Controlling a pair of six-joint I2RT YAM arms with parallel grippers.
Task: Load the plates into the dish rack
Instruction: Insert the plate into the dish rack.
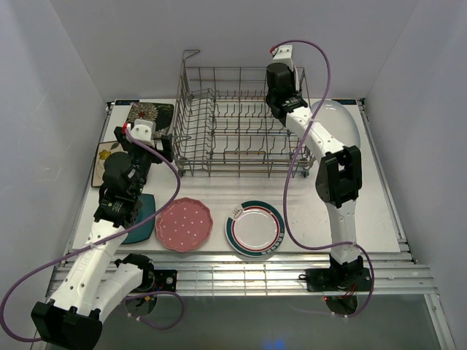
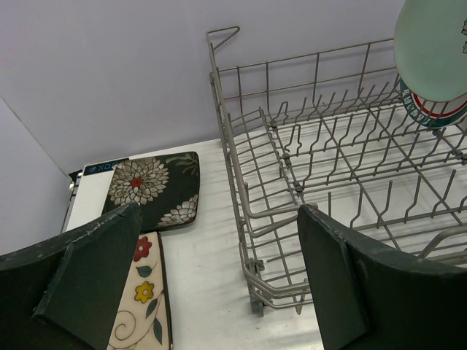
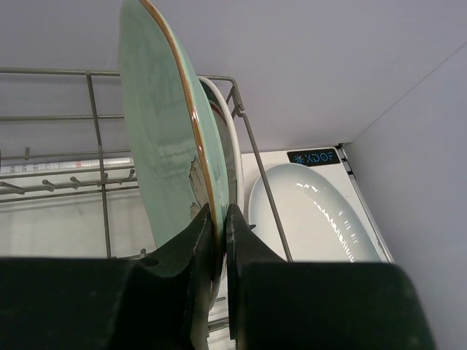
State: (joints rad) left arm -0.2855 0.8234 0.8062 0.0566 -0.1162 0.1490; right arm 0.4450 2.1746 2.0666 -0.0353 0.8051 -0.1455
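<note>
The dish rack's free wires are down to the left in the top view. My right gripper will lower that way, clear the white plate, and release.
The dish rack (image 1: pixel 241 127) is a grey wire basket at the back of the table. At its right end my right gripper (image 3: pixel 221 219) is shut on the rim of the mint floral plate (image 3: pixel 157 146), held upright inside the rack (image 3: pixel 102 146) just left of a white green-rimmed plate (image 3: pixel 232 146). My left gripper (image 2: pixel 219 248) hangs open and empty over the table left of the rack (image 2: pixel 328 168). Beneath it lie a black floral square plate (image 2: pixel 153 189) and a cream floral one (image 2: pixel 142 299). Pink dotted (image 1: pixel 183 224), green-rimmed (image 1: pixel 254 229) and dark teal (image 1: pixel 142 219) plates lie in front.
A large white oval plate (image 1: pixel 343 124) lies on the table right of the rack, close under the right arm. The left arm partly covers the dark teal plate. White walls close in the table at the back and on both sides.
</note>
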